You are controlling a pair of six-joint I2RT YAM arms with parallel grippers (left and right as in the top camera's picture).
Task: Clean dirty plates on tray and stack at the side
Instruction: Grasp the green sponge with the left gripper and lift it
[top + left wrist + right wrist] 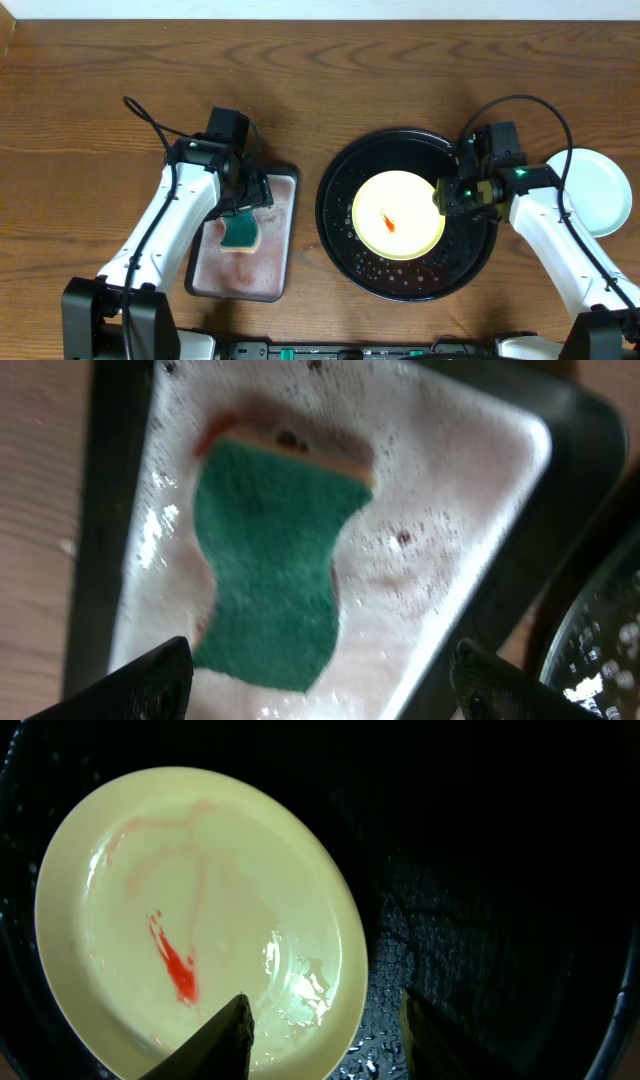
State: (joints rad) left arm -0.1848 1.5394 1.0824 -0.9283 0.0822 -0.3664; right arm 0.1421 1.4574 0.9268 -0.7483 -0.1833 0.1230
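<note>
Next, my left gripper comes down into the silvery pan (450, 490), its open fingers on either side of the green sponge's narrow middle.
A yellow plate (398, 215) with a red sauce smear lies in the black tray (340, 195); it also shows in the right wrist view (200, 910). My right gripper (446, 196) is open, its fingers straddling the plate's right rim (325, 1030), not closed on it. A pale blue-green plate (592, 190) rests on the wood tabletop at the far right. My left gripper (248, 196) is open and empty above the green sponge (275, 565), which lies in the silvery pan (450, 490). A third plate is not in view.
The rectangular metal pan (275, 275) holds pinkish soapy water left of the tray. The tray floor (480, 870) is wet with droplets. Bare wood tabletop (80, 120) lies around the pan and tray.
</note>
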